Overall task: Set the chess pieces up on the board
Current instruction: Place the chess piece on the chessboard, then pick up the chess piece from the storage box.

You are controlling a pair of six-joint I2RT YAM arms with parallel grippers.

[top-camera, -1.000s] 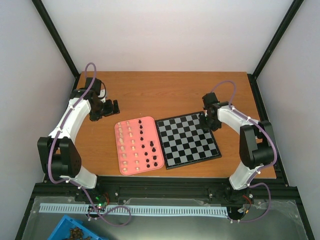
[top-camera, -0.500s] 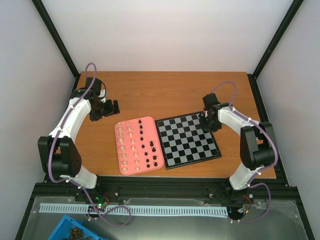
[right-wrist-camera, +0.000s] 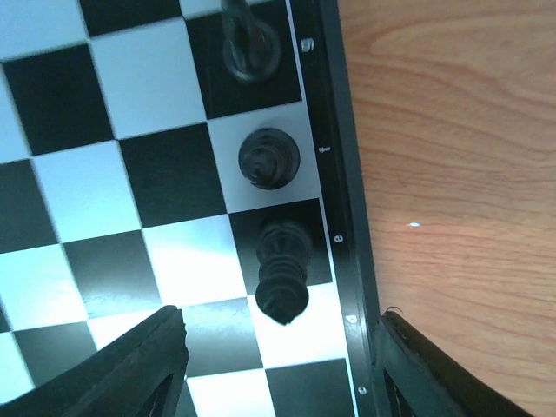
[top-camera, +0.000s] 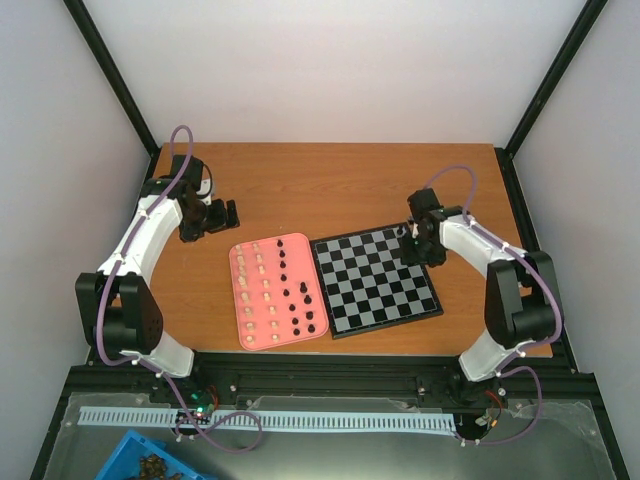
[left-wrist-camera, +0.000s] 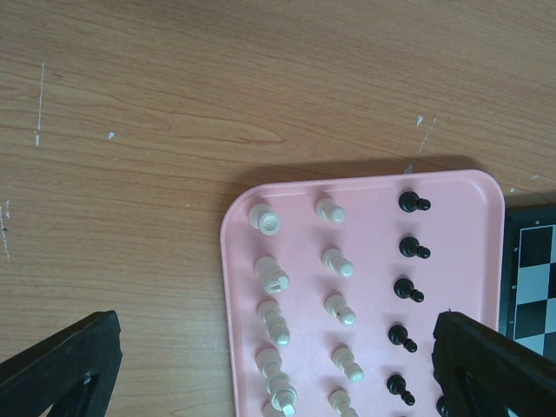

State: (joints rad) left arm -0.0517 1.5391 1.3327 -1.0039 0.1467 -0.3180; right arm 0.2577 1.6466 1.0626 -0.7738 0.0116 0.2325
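Observation:
I will next raise my right gripper across to the tray and lower it onto the outermost black piece of its board-side row [top-camera: 303, 287], because the piece between its fingers stands free.
The board [top-camera: 375, 282] lies right of centre on the wooden table. My right gripper [top-camera: 412, 240] hovers over its far right edge. In the right wrist view this gripper [right-wrist-camera: 280, 326] is open. A black piece [right-wrist-camera: 282, 261] stands free between the fingers on an edge square of the board [right-wrist-camera: 156, 87]. Two more black pieces [right-wrist-camera: 269, 158] stand beyond it along the same edge. The pink tray [top-camera: 236, 300] holds cream pieces [left-wrist-camera: 271, 276] and black pieces [left-wrist-camera: 408, 289] in rows. My left gripper [left-wrist-camera: 276, 334] hangs open above the tray's far end, holding nothing.
The board's right border [right-wrist-camera: 343, 217] runs close to bare wood. A blue bin [top-camera: 150, 465] and a white toothed strip [top-camera: 270, 420] sit below the table's near edge. Black frame posts rise at the back corners.
My right gripper has opened and let go of the black piece, which now stands on the board's edge square. Its wrist shifted slightly. The left arm has not moved.

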